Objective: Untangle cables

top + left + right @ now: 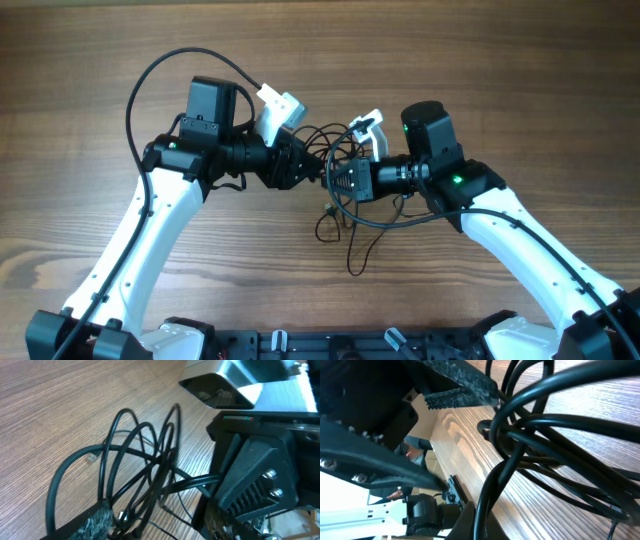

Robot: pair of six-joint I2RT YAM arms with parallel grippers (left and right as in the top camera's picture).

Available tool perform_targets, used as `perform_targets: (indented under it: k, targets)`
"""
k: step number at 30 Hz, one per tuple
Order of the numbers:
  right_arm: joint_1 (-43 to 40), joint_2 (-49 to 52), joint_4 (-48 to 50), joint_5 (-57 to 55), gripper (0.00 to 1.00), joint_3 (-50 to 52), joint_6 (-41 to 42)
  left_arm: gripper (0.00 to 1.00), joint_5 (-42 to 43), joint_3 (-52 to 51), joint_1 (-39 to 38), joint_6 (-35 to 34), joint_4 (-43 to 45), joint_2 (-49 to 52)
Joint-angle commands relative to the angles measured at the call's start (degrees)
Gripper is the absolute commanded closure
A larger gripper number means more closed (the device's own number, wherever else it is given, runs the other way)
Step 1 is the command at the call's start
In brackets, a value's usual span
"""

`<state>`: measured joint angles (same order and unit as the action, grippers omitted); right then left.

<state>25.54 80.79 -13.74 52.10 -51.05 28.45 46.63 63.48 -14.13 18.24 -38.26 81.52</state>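
Observation:
The robot's right gripper should pull away over the wood to the right in the overhead view and let go of the piece of cable, because the cables bunch into a knot.
The cables (347, 222) are a knot of thin black cords between the two arms at the table's middle, with loose loops trailing toward the front. My left gripper (304, 165) reaches into the knot from the left. In the left wrist view its frayed pad (97, 522) sits beside the bunched cables (145, 452), and wood shows in the gap, so the jaws stand apart. My right gripper (334, 178) faces it from the right, almost touching. In the right wrist view it is shut (492, 527) on two strands, and the looped cables (545, 425) fill the right half of the frame.
The wooden table (90, 220) stretches around both arms. A thick black arm wire (150, 75) arcs over the left arm. White camera mounts (280, 108) (368, 125) stick up behind the grippers. The robot base (330, 345) runs along the front edge.

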Motion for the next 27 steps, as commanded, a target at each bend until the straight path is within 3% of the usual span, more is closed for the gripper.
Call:
perform_targets:
  k: [1, 10, 14, 21, 27]
  targets:
    - [-0.07, 0.37, -0.02, 4.11, 0.96, -0.96, -0.59, 0.39, 3.87, 0.28, 0.37, 7.23, -0.11, -1.18]
    - [-0.07, 0.37, -0.44, 9.77, 0.96, -0.96, -4.48, 0.36, 2.16, 0.26, 0.37, 13.84, 0.28, -1.16]
    - [-0.07, 0.37, -0.42, 11.93, 0.96, -0.96, -4.59, 0.46, 1.88, 0.26, 0.37, 14.60, 0.24, -1.16]
    - [-0.09, 0.37, -0.39, 15.98, 0.96, -0.96, -6.40, 0.51, -0.72, 0.26, 0.24, 14.64, -1.07, -1.14]
    - [-0.13, 0.37, -0.24, 18.53, 0.96, -0.96, -6.47, 0.60, -0.92, 0.26, -0.85, 20.85, -5.09, -1.09]
